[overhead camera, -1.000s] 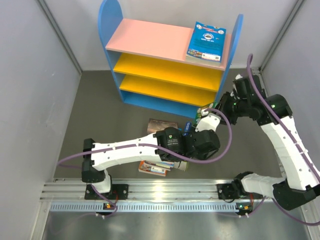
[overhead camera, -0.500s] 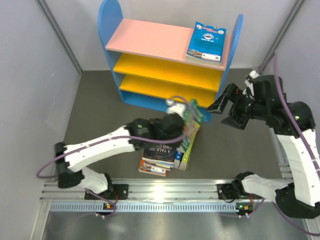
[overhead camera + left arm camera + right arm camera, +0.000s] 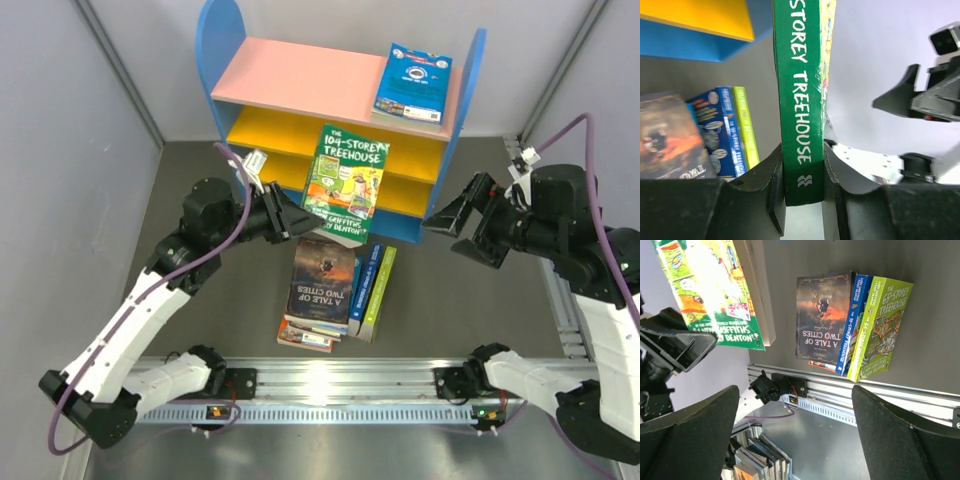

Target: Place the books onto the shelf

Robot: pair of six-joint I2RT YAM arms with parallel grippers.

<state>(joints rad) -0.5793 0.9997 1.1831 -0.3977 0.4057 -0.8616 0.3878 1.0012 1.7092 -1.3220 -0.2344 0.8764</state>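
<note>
My left gripper will push outward to the upper yellow board's end and let go of the green book's spine, as that end is bare outward, to its left in the top view.
My left gripper is shut on the bottom of the spine of a green "Treehouse" book, held upright in the air in front of the shelf's yellow boards. In the left wrist view both jaws press the spine at my gripper. A blue book lies on the pink top board. On the floor sits a pile: "A Tale of Two Cities", a blue book and a green-yellow one. My right gripper hangs open and empty, right of the pile.
The shelf stands against the back wall between grey side walls. A metal rail with both arm bases runs along the near edge. Past it, the right wrist view shows several more books standing together.
The left arm swung back left, raising the green book from beside the pile up in front of the shelf. The right gripper opened wide and drew back to the right.
</note>
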